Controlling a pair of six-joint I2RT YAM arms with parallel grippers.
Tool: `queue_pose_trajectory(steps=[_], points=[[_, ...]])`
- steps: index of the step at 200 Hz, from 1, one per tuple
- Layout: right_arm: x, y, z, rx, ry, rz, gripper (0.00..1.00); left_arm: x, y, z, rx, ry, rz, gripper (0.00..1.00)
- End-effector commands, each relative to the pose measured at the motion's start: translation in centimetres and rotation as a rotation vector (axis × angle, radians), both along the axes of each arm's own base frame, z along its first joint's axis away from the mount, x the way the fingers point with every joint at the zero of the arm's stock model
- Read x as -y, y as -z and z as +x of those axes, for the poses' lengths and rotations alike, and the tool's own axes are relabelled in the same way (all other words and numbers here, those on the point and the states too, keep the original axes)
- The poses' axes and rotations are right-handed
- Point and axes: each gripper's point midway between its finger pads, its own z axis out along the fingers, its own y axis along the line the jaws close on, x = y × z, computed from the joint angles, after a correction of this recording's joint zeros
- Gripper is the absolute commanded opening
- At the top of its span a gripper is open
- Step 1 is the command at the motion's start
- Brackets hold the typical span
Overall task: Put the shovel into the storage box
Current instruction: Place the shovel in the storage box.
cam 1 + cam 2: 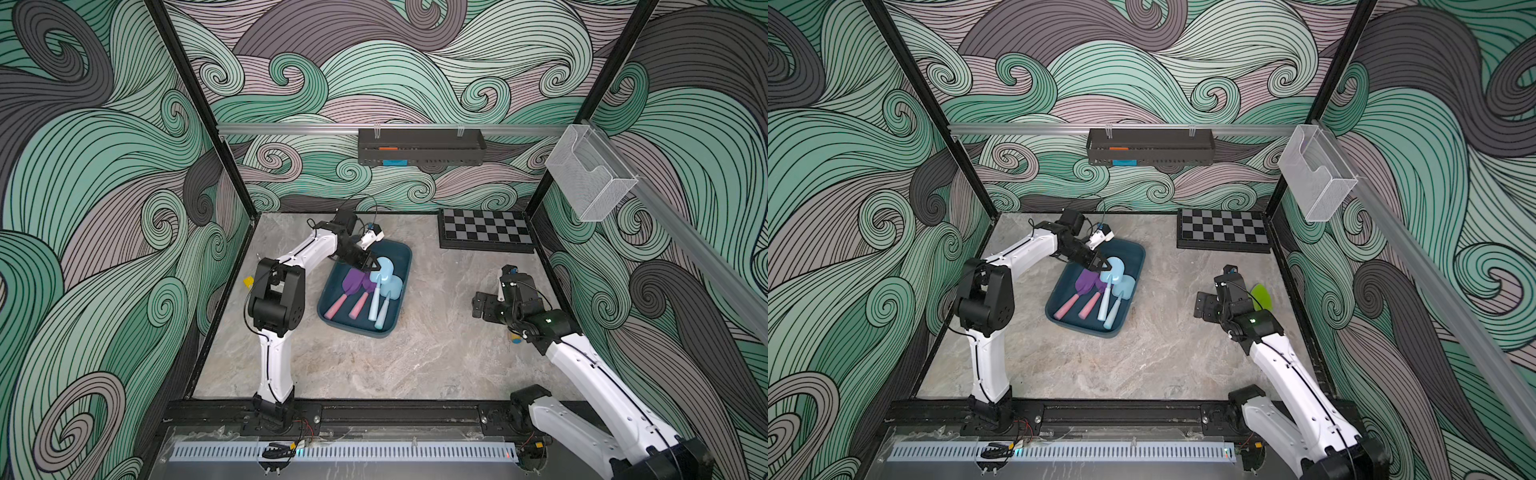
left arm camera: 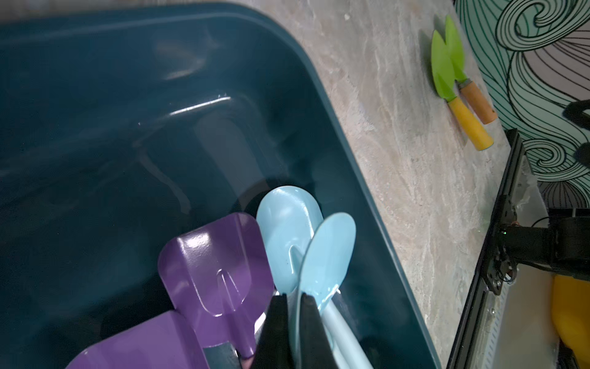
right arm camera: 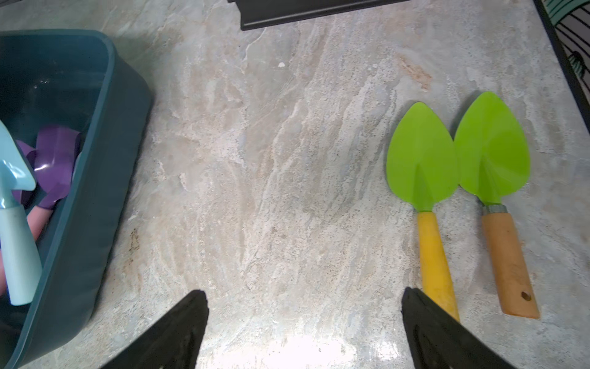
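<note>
I should move my right gripper down, away from the storage box [image 3: 105, 153] and onto the narrow yellow handle [image 3: 432, 249]. The handle is below my gripper, beyond one finger, and fits between both fingers.
The teal storage box [image 1: 405, 253] [image 1: 1139, 249] [image 2: 335, 105] [image 3: 105, 153] sits mid-table. It holds two purple shovels [image 1: 353, 280] [image 2: 220, 265] with pink handles and two light blue ones. My left gripper [image 1: 375, 263] [image 1: 1103, 263] [image 2: 295, 298] is inside the box, shut on the blade edge of one light blue shovel [image 1: 384, 270] [image 2: 332, 252], which stands tilted on its edge. Two green shovels [image 3: 421, 159] [image 2: 442, 67] [image 1: 1262, 297] lie side by side on the table at the right. My right gripper [image 3: 305, 292] [image 1: 482, 305] hovers open just left of them, holding nothing.
A chessboard [image 1: 486, 230] lies at the back right of the table. A long black tray [image 1: 419, 147] hangs on the back rail and a white mesh basket [image 1: 590, 174] on the right rail. The bare marble table [image 1: 436, 353] runs between box and green shovels.
</note>
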Motion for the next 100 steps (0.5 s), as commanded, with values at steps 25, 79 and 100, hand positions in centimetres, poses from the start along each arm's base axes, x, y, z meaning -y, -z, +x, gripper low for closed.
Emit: queue_pose_trajectory(steps=[25, 79, 100], points=[[2.9, 2.7, 0.9, -0.087, 0.116, 0.024, 0.99, 1.3, 0.8, 0.3, -0.052, 0.03, -0.051, 0.0], [6.6, 5.6, 2.2, -0.165, 0.253, 0.036, 0.99, 1.2, 2.5, 0.6, -0.099, -0.002, -0.028, 0.18], [7.4, 6.6, 2.2, -0.204, 0.279, 0.003, 0.99, 1.0, 2.4, 0.5, -0.092, -0.008, -0.017, 0.27]])
